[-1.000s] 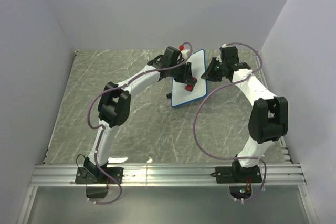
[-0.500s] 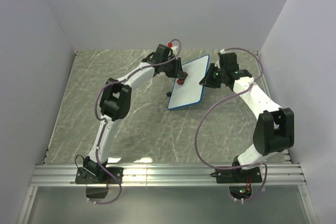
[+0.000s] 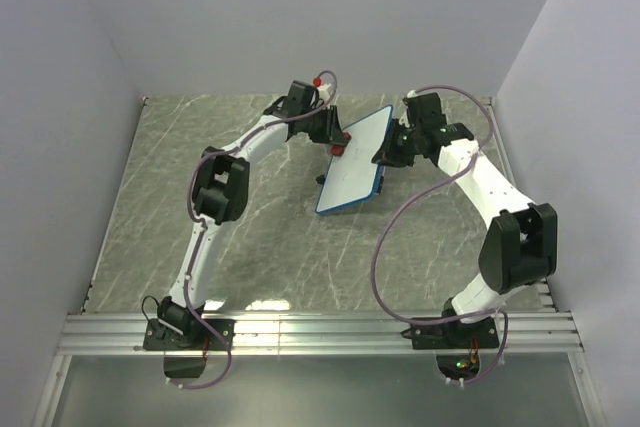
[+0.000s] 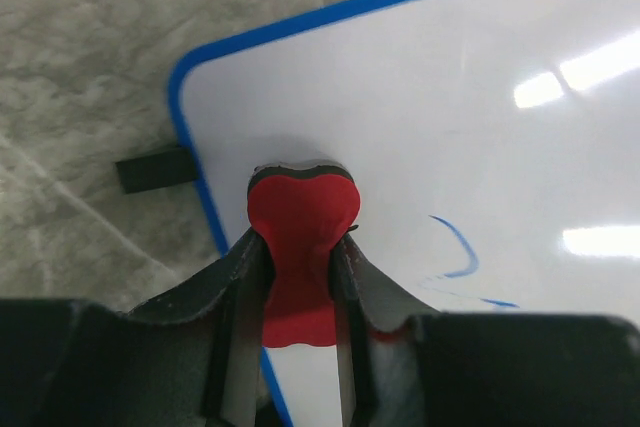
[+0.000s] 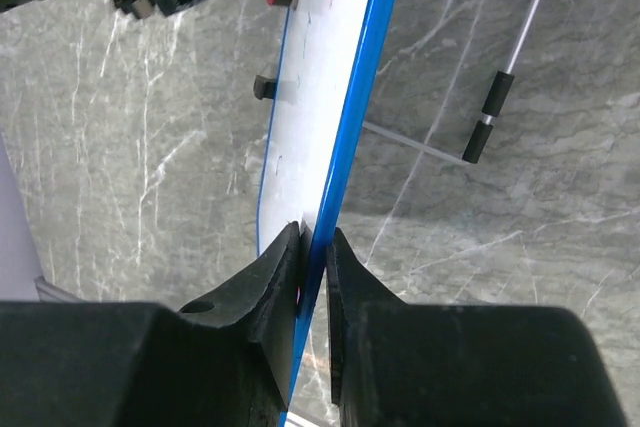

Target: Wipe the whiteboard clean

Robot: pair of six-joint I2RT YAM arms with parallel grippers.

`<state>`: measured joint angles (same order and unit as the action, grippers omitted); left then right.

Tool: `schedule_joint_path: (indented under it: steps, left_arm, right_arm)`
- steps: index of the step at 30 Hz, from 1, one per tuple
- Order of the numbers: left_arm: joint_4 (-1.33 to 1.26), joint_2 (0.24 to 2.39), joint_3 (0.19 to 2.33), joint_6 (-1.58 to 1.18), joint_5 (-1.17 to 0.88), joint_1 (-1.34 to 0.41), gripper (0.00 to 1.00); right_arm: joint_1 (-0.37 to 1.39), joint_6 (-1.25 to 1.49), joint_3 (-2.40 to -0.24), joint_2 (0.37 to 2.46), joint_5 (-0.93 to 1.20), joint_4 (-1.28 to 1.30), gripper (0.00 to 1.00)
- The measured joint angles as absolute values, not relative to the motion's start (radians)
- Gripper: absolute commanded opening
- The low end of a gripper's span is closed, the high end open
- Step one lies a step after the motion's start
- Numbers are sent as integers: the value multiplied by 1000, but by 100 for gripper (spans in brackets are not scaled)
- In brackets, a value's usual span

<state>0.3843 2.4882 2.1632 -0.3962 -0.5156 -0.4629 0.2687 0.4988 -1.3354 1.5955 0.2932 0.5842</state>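
Observation:
Next, my left gripper will wipe back over the blue mark, cross left in the top view to bare tabletop, and lower and release the eraser there.
The whiteboard, white with a blue frame, is held tilted above the table centre-back. My right gripper is shut on its right edge; in the right wrist view the jaws pinch the blue frame. My left gripper is shut on a small red eraser block pressed on the board near its upper left corner. In the left wrist view the board carries a faint blue curved mark to the right of the block. A black foot sticks out from the board's left edge.
A thin wire stand with black sleeves sticks out behind the board in the right wrist view. Grey walls enclose the table on three sides. An aluminium rail runs along the near edge.
Both grippers and the board have shifted left, the left gripper also slightly back, the right one and the board slightly to the front. The board has tilted more. The left gripper with the red block has moved from the board's middle towards its upper left corner.

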Motion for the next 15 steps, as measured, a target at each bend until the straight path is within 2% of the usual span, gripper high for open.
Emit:
schedule_joint_path:
  steps: [9,12,15]
  left_arm:
    - [376,2307,2028,-377,-680,-533,0]
    - [363,2217,1930,-382,-693,-580,0]
    - [396,2206,1935,-380,-652,-591,0]
  right_arm:
    - [269,495,-1409,1697,299,613,0]
    - [269,493,-1414,1721,305,598,0]
    - [268,485,-1414,1719,315,605,0]
